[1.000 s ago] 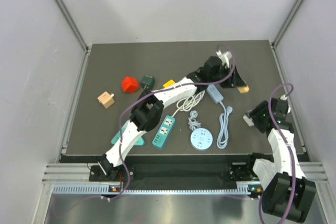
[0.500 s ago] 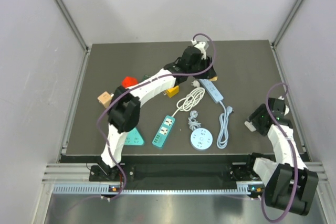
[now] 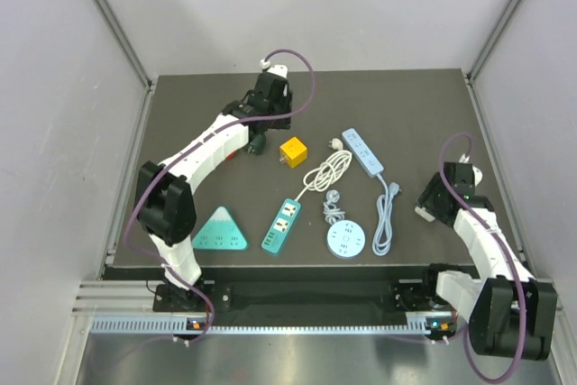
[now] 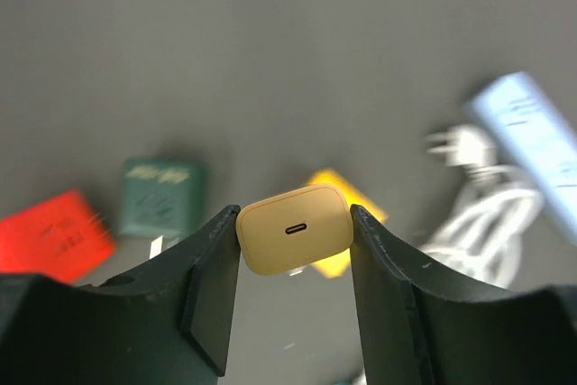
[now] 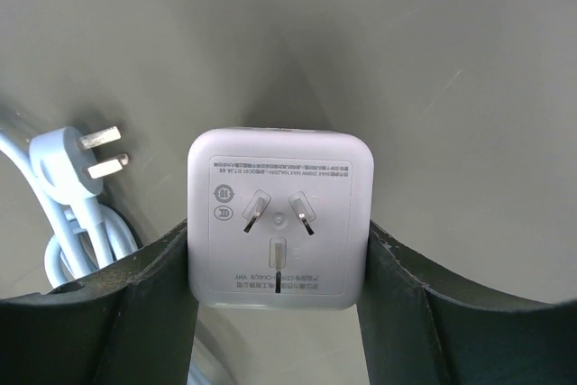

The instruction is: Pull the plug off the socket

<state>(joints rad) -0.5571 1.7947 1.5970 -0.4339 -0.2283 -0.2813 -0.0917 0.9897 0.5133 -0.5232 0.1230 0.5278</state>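
Note:
The tan plug (image 4: 294, 239) is already off the socket, so my left gripper will next go down to the bare mat (image 4: 251, 174) between the green and yellow cubes and release it there.
My left gripper (image 4: 294, 223) is shut on a small tan plug (image 4: 294, 239) with a slot in its face, held in the air above the mat. In the top view this gripper (image 3: 269, 107) is at the back left of the mat; the plug is hidden there. My right gripper (image 5: 279, 254) is shut on a white cube socket (image 5: 279, 218) whose three-pin face points at the camera. In the top view that gripper (image 3: 431, 205) is low near the mat's right edge. Plug and socket are far apart.
On the mat lie a yellow cube (image 3: 292, 151), a green cube (image 3: 255, 143), a light blue power strip (image 3: 362, 151) with its cable, a coiled white cable (image 3: 326, 173), a teal strip (image 3: 283, 224), a round socket (image 3: 345, 241) and a triangular socket (image 3: 220, 232).
My left arm has swung from the back right to the back left of the mat, carrying the tan plug. My right gripper has stayed in nearly the same place with the white socket.

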